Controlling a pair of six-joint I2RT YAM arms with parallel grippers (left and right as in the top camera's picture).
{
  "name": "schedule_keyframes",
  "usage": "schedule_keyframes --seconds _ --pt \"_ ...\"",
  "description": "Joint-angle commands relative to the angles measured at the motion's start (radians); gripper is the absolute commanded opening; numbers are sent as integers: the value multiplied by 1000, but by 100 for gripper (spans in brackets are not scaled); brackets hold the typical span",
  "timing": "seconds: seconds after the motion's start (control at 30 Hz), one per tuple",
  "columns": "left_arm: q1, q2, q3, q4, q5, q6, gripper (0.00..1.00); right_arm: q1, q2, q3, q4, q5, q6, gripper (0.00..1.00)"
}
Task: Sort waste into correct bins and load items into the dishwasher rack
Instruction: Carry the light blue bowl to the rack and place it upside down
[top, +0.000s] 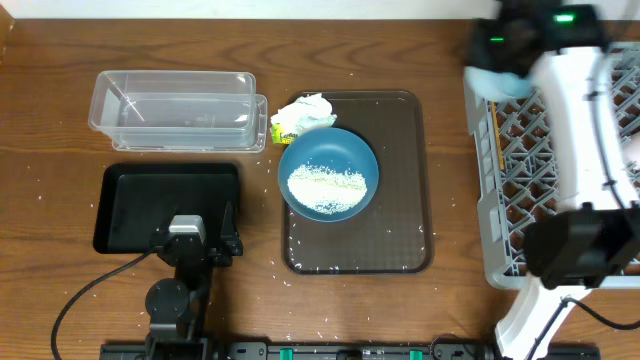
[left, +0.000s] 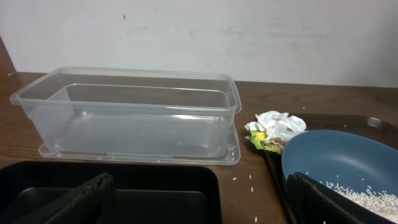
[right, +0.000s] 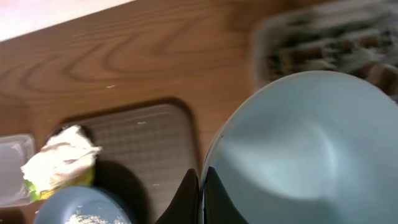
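Note:
My right gripper goes to the right in the overhead view and down next, and releases onto the rack's far end (top: 622, 82) (right: 367, 46), as the bowl overhangs the rack's corner.
The large dark-blue bowl (top: 328, 176) sits on the brown tray and holds a heap of white rice (top: 326, 186); it also shows in the left wrist view (left: 342, 163). The crumpled tissue with yellow-green wrapper (top: 301, 116) lies at the tray's far left corner. My right gripper (right: 200, 186) is shut on the rim of the small light-blue bowl (right: 305, 149), held above the far left corner of the grey rack (top: 520, 160). My left gripper (left: 199, 202) is open over the black tray (top: 150, 200). The clear tub (top: 175, 108) stands empty behind it. Chopsticks show at the left side of the grey rack, and a white cup shows in part at the right edge.
The brown serving tray (top: 400, 180) lies in the middle of the wooden table. Loose rice grains are scattered on the tray and on the table near it. My right arm (top: 575, 130) crosses over the rack.

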Motion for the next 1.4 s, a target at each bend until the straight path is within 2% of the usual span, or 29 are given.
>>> schedule_keyframes --seconds 0.0,0.13,0.23,0.4,0.53,0.8,1.17,1.37 --pt "6 -5 -18 -35 -11 6 91 -139 13 0 -8 -265 -114 1" --pt "6 -5 -18 -35 -11 6 91 -324 36 0 29 -500 -191 1" --pt "6 -5 -18 -35 -11 6 91 -416 53 0 77 -599 -228 1" --pt "6 -5 -18 -35 -11 6 90 -516 119 0 186 -777 -212 1" --pt "6 -5 -18 -35 -11 6 90 -542 198 0 293 -894 -170 1" --pt "6 -5 -18 -35 -11 6 91 -552 345 0 607 -1025 117 1" --pt "6 -5 -18 -35 -11 6 91 -599 373 0 602 -1040 180 1" --pt "6 -5 -18 -35 -11 6 90 -587 373 0 643 -1130 181 1"
